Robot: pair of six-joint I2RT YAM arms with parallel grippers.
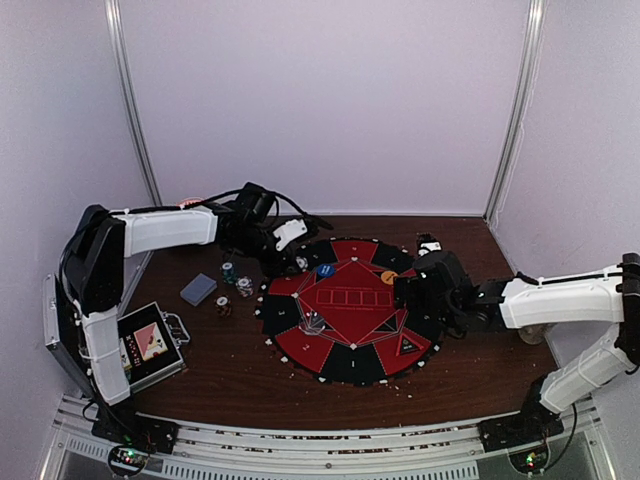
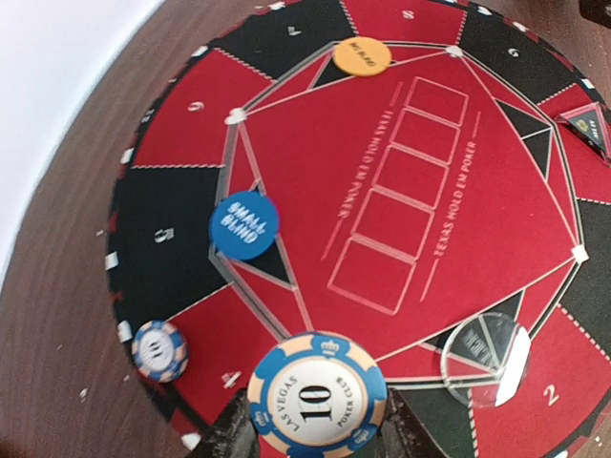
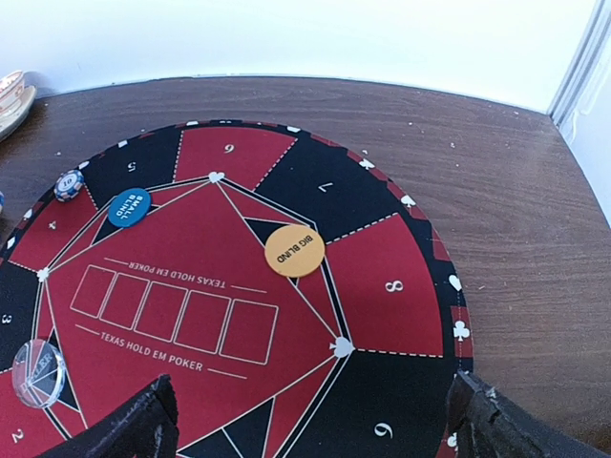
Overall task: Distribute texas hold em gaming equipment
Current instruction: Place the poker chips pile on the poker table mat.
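Observation:
My left gripper moves back, to the right in the top view and down next. It then releases the blue and cream chip on the red mat, which is clear beside the card boxes.
My left gripper [image 1: 292, 260] [image 2: 318, 427] is shut on a blue and cream "10" poker chip [image 2: 318, 393] and holds it over the far left edge of the round red and black poker mat [image 1: 352, 364]. A second blue chip [image 2: 159, 350] [image 3: 69, 184] lies on the mat near that edge. The blue small blind button [image 1: 325, 271] [image 2: 243, 225] [image 3: 129, 207] and the orange big blind button [image 1: 389, 277] [image 2: 362, 55] [image 3: 294, 251] lie on the mat. My right gripper [image 1: 404, 292] [image 3: 310, 434] is open and empty above the mat's right side.
A clear round disc [image 1: 316, 322] [image 2: 485, 359] [image 3: 38, 374] lies on the mat's near left. Loose chips [image 1: 232, 279] and a grey-blue deck of cards [image 1: 198, 289] lie on the brown table left of the mat. An open metal case [image 1: 150, 345] sits at the near left.

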